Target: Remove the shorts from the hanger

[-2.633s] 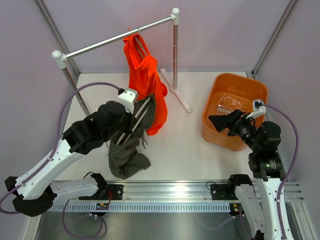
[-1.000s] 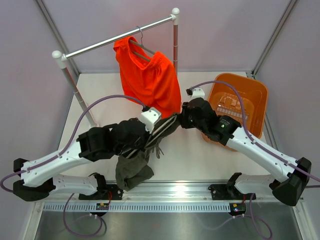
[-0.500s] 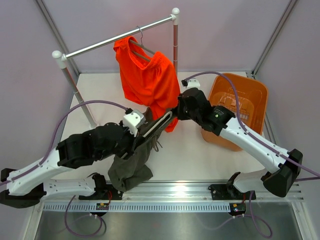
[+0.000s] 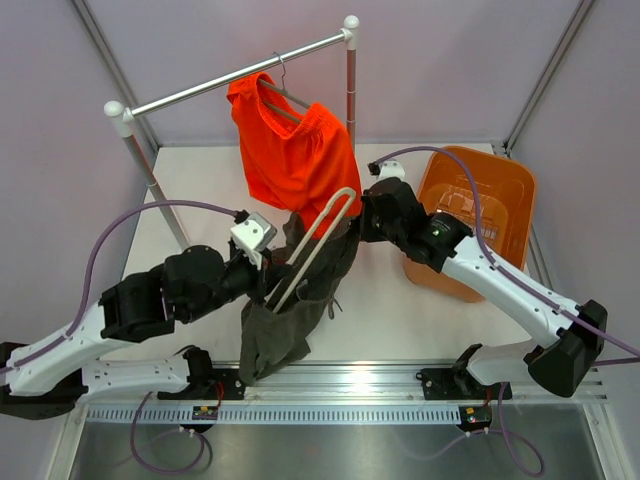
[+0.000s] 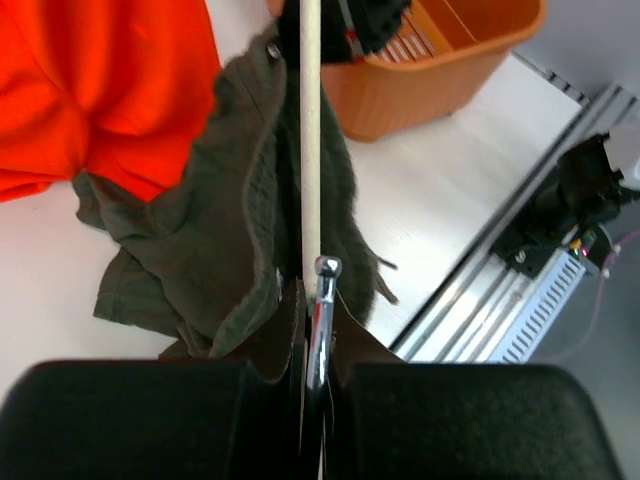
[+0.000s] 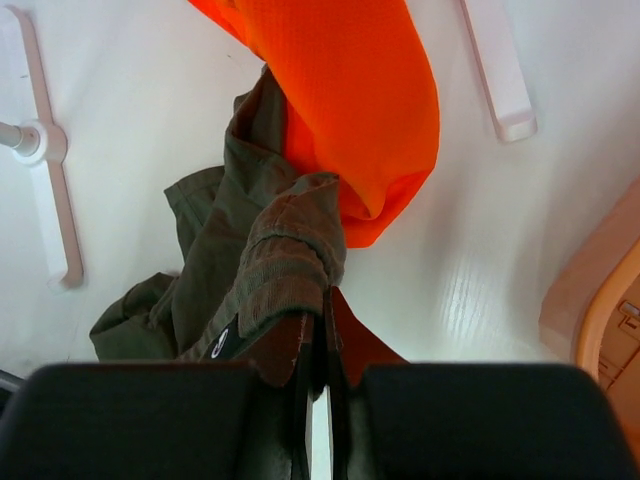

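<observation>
The robot's right gripper has to lift the olive-green garment next, cross over the basket's rim and go down to release, because the empty orange basket (image 4: pixel 492 208) (image 6: pixel 622 335) lies to its right in the top view.
Bright orange shorts (image 4: pixel 300 165) hang on a thin dark hanger (image 4: pixel 285 95) on the rail. Below them, a pale cream hanger (image 4: pixel 318 240) carries an olive-green garment (image 4: pixel 290 310). My left gripper (image 4: pixel 268 292) is shut on that cream hanger's metal hook (image 5: pixel 322 300), and its cream bar (image 5: pixel 310 130) runs away from the jaws. My right gripper (image 4: pixel 350 225) is shut on a thick corduroy edge of the olive garment (image 6: pixel 285 265), just under the orange shorts' leg (image 6: pixel 350 100). In the left wrist view the olive cloth (image 5: pixel 220 230) drapes beside the bar.
An orange basket (image 4: pixel 520 200) stands at the right, close behind my right arm. The rack's rail (image 4: pixel 200 88) crosses the back, with its post (image 4: pixel 351 110) and white feet (image 6: pixel 495 70) on the table. The base rail (image 4: pixel 330 385) runs along the near edge.
My left arm has drawn back to the left, swinging the cream hanger's far end up toward the orange shorts. The right gripper has moved from the basket to the olive garment's edge, jaws closing on it.
</observation>
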You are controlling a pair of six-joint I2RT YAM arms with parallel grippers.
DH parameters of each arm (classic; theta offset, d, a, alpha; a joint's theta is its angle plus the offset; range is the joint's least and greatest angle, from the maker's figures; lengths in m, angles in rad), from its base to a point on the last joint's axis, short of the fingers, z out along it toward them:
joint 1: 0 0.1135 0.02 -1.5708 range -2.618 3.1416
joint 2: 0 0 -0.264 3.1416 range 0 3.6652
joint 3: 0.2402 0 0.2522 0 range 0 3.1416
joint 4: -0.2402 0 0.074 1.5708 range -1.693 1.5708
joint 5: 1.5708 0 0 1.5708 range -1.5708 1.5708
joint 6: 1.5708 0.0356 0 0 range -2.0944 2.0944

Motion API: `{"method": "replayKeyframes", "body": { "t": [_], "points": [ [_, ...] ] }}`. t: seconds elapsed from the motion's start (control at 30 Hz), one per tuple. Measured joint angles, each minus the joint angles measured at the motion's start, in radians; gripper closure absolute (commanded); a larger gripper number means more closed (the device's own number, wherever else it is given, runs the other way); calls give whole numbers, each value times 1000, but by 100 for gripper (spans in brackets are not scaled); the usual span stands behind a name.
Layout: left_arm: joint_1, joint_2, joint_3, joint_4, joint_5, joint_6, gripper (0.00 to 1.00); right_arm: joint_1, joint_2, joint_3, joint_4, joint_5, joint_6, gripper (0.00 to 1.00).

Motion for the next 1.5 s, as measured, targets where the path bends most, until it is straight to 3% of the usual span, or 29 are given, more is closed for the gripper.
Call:
{"method": "replayKeyframes", "body": {
  "t": [0.17, 0.33, 0.47, 0.6, 0.8, 0.93, 1.03, 1.2, 1.5],
  "points": [
    [-1, 57, 14, 138, -149, 37, 100, 51, -10, 26, -24, -7, -1, 100],
    [15, 203, 165, 227, -296, 87, 100, 148, -23, 110, -89, 13, -4, 100],
    [137, 288, 280, 272, -319, 101, 100, 164, -85, 187, -169, 38, -11, 100],
    [290, 291, 285, 277, -291, 90, 100, 163, -158, 291, -244, 81, -27, 100],
    [324, 228, 241, 277, -259, 89, 100, 163, -183, 582, -352, 250, -99, 96],
    [324, 137, 165, 274, -257, 89, 100, 163, -115, 875, -368, 401, -212, 100],
    [324, 93, 119, 260, -255, 87, 100, 162, -53, 1031, -230, 554, -370, 100],
    [324, 64, 66, 231, -227, 71, 100, 94, 18, 1072, 169, 751, -745, 100],
    [324, 24, -2, 166, -187, 65, 100, -171, 237, 1240, 290, 763, -848, 100]
  ]
}}
